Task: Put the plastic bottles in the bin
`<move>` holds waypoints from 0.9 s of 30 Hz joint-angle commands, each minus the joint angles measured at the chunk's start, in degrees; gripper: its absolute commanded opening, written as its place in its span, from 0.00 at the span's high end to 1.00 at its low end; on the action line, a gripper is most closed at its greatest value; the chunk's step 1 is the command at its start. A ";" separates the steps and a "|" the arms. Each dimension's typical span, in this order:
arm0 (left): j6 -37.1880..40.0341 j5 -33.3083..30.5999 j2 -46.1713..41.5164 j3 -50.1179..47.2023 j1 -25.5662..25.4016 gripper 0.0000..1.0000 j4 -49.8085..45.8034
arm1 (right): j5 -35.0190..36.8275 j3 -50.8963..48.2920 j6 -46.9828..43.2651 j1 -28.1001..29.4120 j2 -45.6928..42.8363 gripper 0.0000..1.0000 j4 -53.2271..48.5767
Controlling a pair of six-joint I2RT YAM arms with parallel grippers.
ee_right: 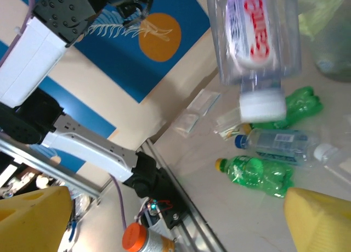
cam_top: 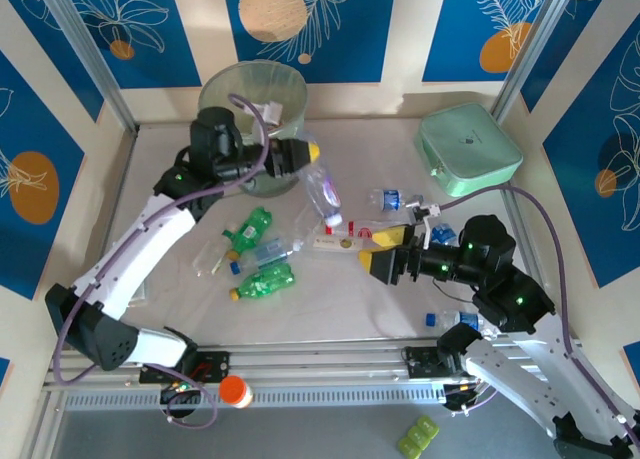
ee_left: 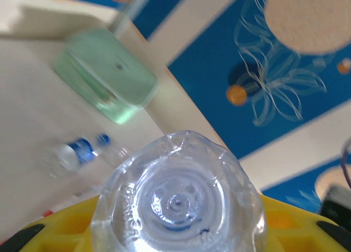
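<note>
My left gripper carries the bottle outward and over the opening of the bin next and releases it there, since the bottle still hangs beside the bin.
A clear plastic bottle (cam_top: 322, 187) with a red-lettered label and a white cap hangs cap-down in the air, just right of the bin (cam_top: 215, 94). My left gripper (cam_top: 308, 157) is shut on its base. In the left wrist view the bottle's ribbed bottom (ee_left: 178, 197) sits between the yellow fingers (ee_left: 60, 230). My right gripper (cam_top: 375, 251) is open and holds nothing, below and to the right of that bottle. In the right wrist view the bottle (ee_right: 255, 32) hangs above the wide-apart yellow fingers (ee_right: 33, 219). Two green bottles (cam_top: 262, 282) (cam_top: 252, 226) and a clear blue-capped one (cam_top: 265, 254) lie on the table.
A mint-green case (cam_top: 468, 149) sits at the back right. Another blue-capped bottle (cam_top: 390, 197) lies left of it. Flat packets (cam_top: 335, 242) lie mid-table. A blue-capped bottle (cam_top: 455, 321) rests by the right arm's base. An orange-capped can (cam_top: 233, 391) stands on the front rail.
</note>
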 commanded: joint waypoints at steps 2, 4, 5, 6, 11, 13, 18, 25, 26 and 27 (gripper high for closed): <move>-3.67 -7.42 3.42 7.47 6.67 0.67 -2.83 | 3.54 0.97 -0.14 -2.08 -0.09 0.01 -3.34; -5.47 -9.16 5.94 10.58 9.55 0.72 -2.96 | 3.91 0.91 0.32 -3.02 -0.01 0.01 -3.53; -5.89 -10.66 7.59 13.01 10.59 0.76 -4.48 | 3.79 0.92 0.48 -3.48 0.11 0.01 -3.60; -6.00 -11.66 9.04 15.42 11.43 0.77 -5.49 | 3.56 1.00 0.44 -3.82 0.16 0.01 -3.61; -11.13 -13.94 16.18 23.09 15.93 0.76 -2.37 | 3.21 1.22 0.35 -5.09 1.32 0.01 -4.08; -12.41 -16.35 18.92 25.88 17.03 0.76 -2.64 | 3.18 1.28 0.35 -5.17 2.12 0.00 -4.25; -12.26 -24.35 27.11 37.24 17.93 0.76 -10.40 | 3.27 0.92 0.91 -5.21 3.32 0.00 -3.97; -10.36 -30.95 38.36 53.37 19.03 0.75 -20.10 | 3.38 0.62 0.92 -5.21 4.43 0.00 -5.40; -10.46 -30.55 39.79 54.87 19.15 0.75 -20.96 | 3.74 0.71 0.75 -5.21 4.63 0.00 -5.77; -10.48 -30.09 40.78 55.44 19.12 0.75 -21.27 | 4.08 0.73 0.62 -5.22 4.73 0.00 -5.96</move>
